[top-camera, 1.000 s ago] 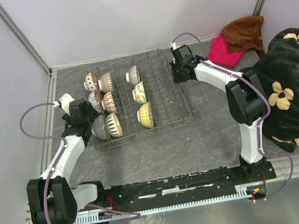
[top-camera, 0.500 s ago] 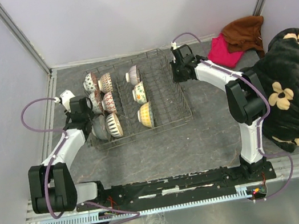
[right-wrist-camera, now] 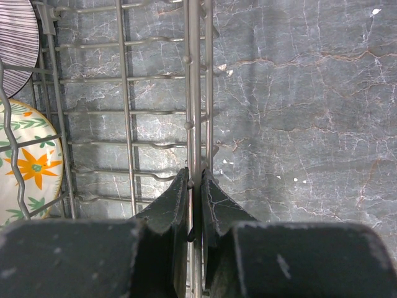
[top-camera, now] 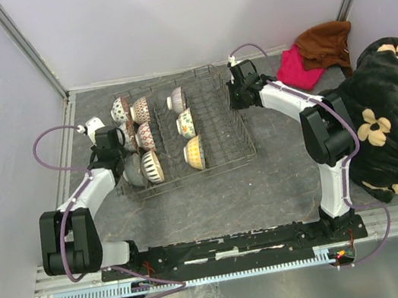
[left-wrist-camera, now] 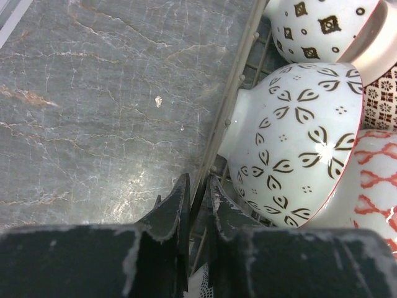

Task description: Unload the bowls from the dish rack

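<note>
I will pull the rack (top-camera: 218, 126) back toward my base next, with my right gripper, by the rack's side wire (left-wrist-camera: 239, 81), because the rack's far edge is close to the back wall.
The grey wire dish rack (top-camera: 218, 126) stands mid-table with several bowls on edge in three rows, among them a yellow one (top-camera: 194, 153) and a striped one (top-camera: 150, 167). My left gripper (top-camera: 113, 155) is at the rack's left side. In the left wrist view its fingers (left-wrist-camera: 198, 186) close on the rack's rim wire (left-wrist-camera: 239, 81), beside a white leaf-patterned bowl (left-wrist-camera: 298, 143). My right gripper (top-camera: 236, 101) is shut on the rack's right side wire (right-wrist-camera: 195, 93). An orange-flower bowl (right-wrist-camera: 28, 164) sits inside to the left.
A pink cloth (top-camera: 299, 67), a brown cloth (top-camera: 325, 42) and a black floral blanket (top-camera: 393, 114) lie at the right. Pale walls close in the grey marble table (top-camera: 267, 183) at the back and the left.
My left gripper has moved away from me along the rack's left side and closer to its rim. The right arm and the bowls have not moved.
</note>
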Controlling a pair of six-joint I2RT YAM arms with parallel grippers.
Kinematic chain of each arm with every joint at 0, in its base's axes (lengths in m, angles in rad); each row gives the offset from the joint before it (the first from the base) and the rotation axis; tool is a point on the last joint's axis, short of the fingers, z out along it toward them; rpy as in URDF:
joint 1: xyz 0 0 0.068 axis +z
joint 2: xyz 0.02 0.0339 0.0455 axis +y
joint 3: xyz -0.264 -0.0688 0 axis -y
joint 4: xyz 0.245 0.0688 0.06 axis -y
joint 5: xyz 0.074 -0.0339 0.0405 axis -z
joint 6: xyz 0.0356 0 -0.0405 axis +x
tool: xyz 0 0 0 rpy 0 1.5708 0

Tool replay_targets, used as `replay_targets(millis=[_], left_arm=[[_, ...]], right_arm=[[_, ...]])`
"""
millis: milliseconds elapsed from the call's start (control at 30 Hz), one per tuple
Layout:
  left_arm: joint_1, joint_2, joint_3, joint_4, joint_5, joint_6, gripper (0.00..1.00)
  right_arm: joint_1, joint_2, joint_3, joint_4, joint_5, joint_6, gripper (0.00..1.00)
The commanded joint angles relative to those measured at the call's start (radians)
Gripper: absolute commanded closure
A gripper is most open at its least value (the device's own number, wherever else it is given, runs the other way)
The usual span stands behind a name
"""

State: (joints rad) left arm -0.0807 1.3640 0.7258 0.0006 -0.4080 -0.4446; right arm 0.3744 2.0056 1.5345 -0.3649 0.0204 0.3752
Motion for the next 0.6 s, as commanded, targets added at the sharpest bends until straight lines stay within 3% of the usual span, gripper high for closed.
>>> replay_targets(millis=[0,167,567], left_arm=[[0.003,-0.029,-0.022,0.008,0.005,0.015,0.9],[0.003,-0.093,-0.058,-0.007,0.017,0.002,0.97],[0.001,-0.338,-0.181,-0.079,0.033,-0.069,0.97]], right_arm=[[-0.023,-0.009,-0.046,-0.018,0.03,-0.011,0.99],[-0.021,-0.037,-0.086,-0.012,0.03,-0.006,0.99],[-0.011,-0.177,-0.256,0.022,0.039,0.003,0.99]])
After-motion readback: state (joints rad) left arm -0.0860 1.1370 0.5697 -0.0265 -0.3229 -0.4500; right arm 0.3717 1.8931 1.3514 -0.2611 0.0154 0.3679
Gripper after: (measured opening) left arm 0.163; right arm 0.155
